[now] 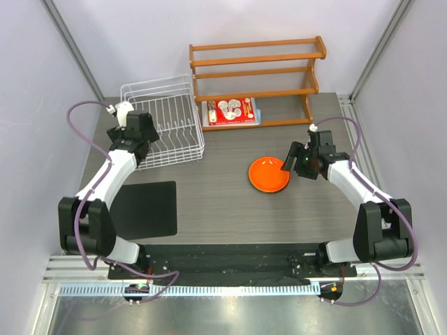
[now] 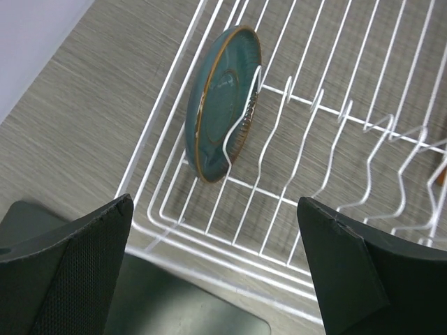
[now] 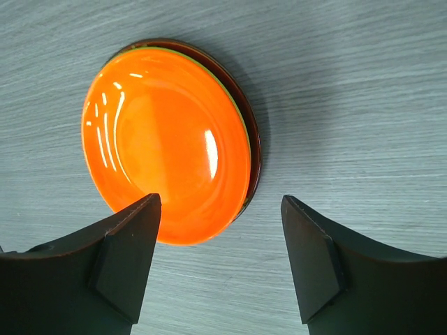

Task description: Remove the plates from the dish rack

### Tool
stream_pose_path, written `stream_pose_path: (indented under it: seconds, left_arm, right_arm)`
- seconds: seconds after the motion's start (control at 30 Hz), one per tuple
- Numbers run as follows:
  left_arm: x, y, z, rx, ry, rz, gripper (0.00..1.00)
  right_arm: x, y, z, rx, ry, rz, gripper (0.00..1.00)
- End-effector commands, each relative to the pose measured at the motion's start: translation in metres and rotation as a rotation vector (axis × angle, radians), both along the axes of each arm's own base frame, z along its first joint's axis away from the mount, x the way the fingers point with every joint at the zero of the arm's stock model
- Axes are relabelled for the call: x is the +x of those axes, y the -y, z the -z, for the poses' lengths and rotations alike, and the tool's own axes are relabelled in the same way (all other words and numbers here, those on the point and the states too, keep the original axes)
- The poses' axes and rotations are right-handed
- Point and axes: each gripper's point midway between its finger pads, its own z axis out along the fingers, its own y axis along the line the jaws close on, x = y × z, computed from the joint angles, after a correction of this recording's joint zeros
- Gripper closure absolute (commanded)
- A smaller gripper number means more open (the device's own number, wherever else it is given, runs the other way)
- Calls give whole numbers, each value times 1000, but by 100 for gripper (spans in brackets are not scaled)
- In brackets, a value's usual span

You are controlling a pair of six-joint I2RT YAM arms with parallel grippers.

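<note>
My left gripper should go outward and down next, fingers astride the near rim of the dark teal plate (image 2: 216, 105), as the plate stands on edge in the rack.
A dark teal plate (image 2: 216, 105) stands on edge in the left end of the white wire dish rack (image 2: 335, 139). My left gripper (image 2: 213, 202) hangs open above the rack's near left corner, nothing between its fingers. In the top view the rack (image 1: 164, 122) shows no other plates. An orange plate (image 1: 269, 174) lies flat on the table right of centre. It rests on other plates: a thin green edge and a dark rim (image 3: 255, 150) show beneath the orange plate (image 3: 167, 139). My right gripper (image 3: 220, 202) is open just beside this stack, holding nothing.
A black mat (image 1: 143, 208) lies near the left arm, in front of the rack. An orange-brown wooden shelf (image 1: 258, 70) stands at the back, with a red-and-white packet (image 1: 232, 112) lying at its foot beside the rack.
</note>
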Motion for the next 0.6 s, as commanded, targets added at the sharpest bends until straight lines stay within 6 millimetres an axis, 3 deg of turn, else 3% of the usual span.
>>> stream_pose_path:
  seconds: [0.0, 0.07, 0.33, 0.5, 0.57]
  left_arm:
    - [26, -6, -4, 11, 26, -12, 0]
    - [34, -10, 4, 18, 12, -21, 1]
    - [56, -34, 4, 62, 32, -107, 4]
    - [69, -34, 11, 50, 19, -97, 6]
    - [72, -35, 9, 44, 27, -102, 14]
  right_arm:
    - [15, 2, -25, -24, 78, -3, 25]
    - [15, 2, -21, -29, 64, -7, 25]
    - [18, 2, -11, -36, 37, -11, 25]
    - [19, 2, -7, -43, 22, -15, 25]
    - [19, 3, -6, -44, 21, -15, 25]
